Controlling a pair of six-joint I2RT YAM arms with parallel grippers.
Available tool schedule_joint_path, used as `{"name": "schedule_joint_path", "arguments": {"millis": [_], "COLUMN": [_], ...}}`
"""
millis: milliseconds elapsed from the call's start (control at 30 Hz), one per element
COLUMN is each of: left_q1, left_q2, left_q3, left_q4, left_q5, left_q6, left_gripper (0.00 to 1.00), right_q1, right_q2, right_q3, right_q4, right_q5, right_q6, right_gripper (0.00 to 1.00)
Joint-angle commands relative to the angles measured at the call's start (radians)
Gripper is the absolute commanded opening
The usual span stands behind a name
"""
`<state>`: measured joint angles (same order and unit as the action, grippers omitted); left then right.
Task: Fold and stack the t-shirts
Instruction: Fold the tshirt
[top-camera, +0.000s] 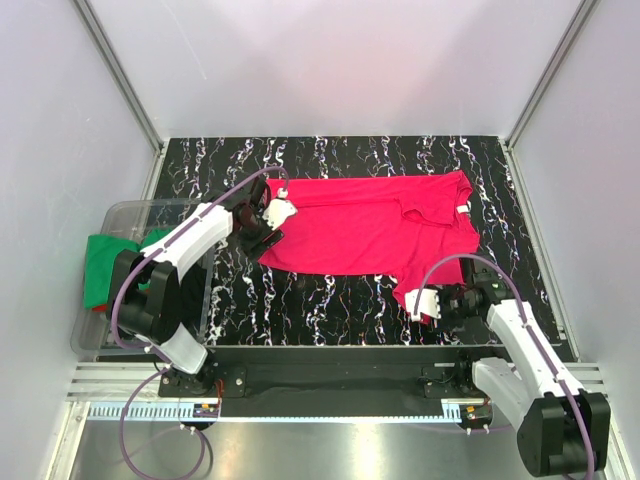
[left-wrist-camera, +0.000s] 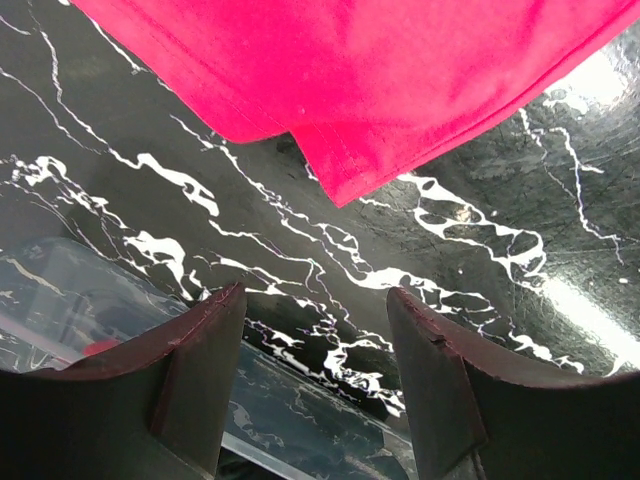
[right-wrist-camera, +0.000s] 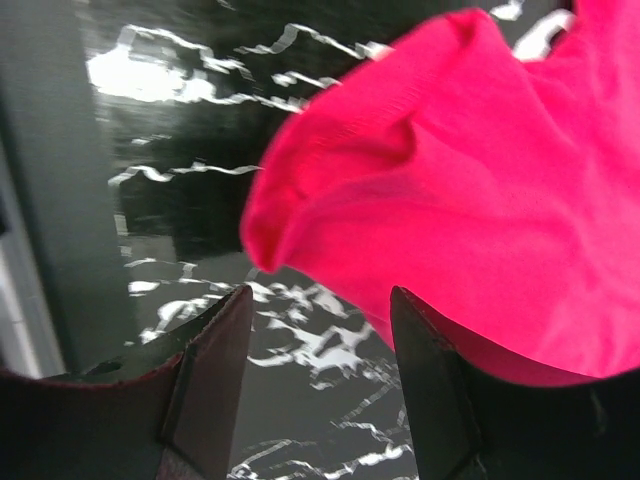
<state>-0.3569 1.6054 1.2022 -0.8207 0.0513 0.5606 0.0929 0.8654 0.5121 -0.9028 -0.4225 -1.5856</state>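
The near corner of the t-shirt's bunched sleeve (right-wrist-camera: 268, 243) is just ahead of my right gripper's open fingers. My right gripper should go down a little more onto that corner next.
A crimson t-shirt (top-camera: 365, 225) lies spread flat on the black marbled table (top-camera: 330, 305). My left gripper (top-camera: 262, 236) is open and empty at the shirt's lower left corner; in the left wrist view that corner (left-wrist-camera: 340, 165) lies just beyond the fingertips. My right gripper (top-camera: 447, 302) is open and empty beside the shirt's near sleeve (top-camera: 430, 272); in the right wrist view the sleeve (right-wrist-camera: 400, 190) bulges just ahead of the open fingers. A green shirt (top-camera: 103, 265) and a bit of red cloth sit in the bin at the left. A dark cloth shows in the bin, beside the left arm.
A clear plastic bin (top-camera: 140, 215) stands at the table's left edge, under the left arm. Aluminium frame posts and white walls enclose the table. A metal rail runs along the near edge.
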Motion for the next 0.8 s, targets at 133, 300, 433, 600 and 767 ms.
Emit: {"name": "schedule_joint_path", "arguments": {"millis": [133, 300, 433, 600, 767], "left_q1": [0.004, 0.009, 0.012, 0.013, 0.013], "left_q2": [0.002, 0.007, 0.014, 0.025, 0.037], "left_q3": [0.007, 0.000, -0.003, 0.007, 0.017], "left_q4": [0.023, 0.031, 0.032, 0.032, 0.032], "left_q5": [-0.024, -0.028, -0.031, -0.034, -0.037], "left_q6": [0.001, -0.004, -0.001, -0.004, -0.007], "left_gripper": [0.64, 0.64, 0.63, 0.63, 0.63], "right_q1": [0.007, 0.007, 0.007, 0.007, 0.007], "right_q2": [0.076, 0.129, 0.184, 0.234, 0.267], "right_q3": [0.063, 0.052, 0.052, 0.065, 0.068], "right_q4": [-0.136, -0.082, -0.044, -0.010, 0.024], "right_q5": [-0.090, -0.098, -0.091, -0.099, -0.084], "right_q6": [-0.106, -0.103, -0.096, -0.080, -0.067], "right_gripper": [0.64, 0.63, 0.62, 0.53, 0.51]}}
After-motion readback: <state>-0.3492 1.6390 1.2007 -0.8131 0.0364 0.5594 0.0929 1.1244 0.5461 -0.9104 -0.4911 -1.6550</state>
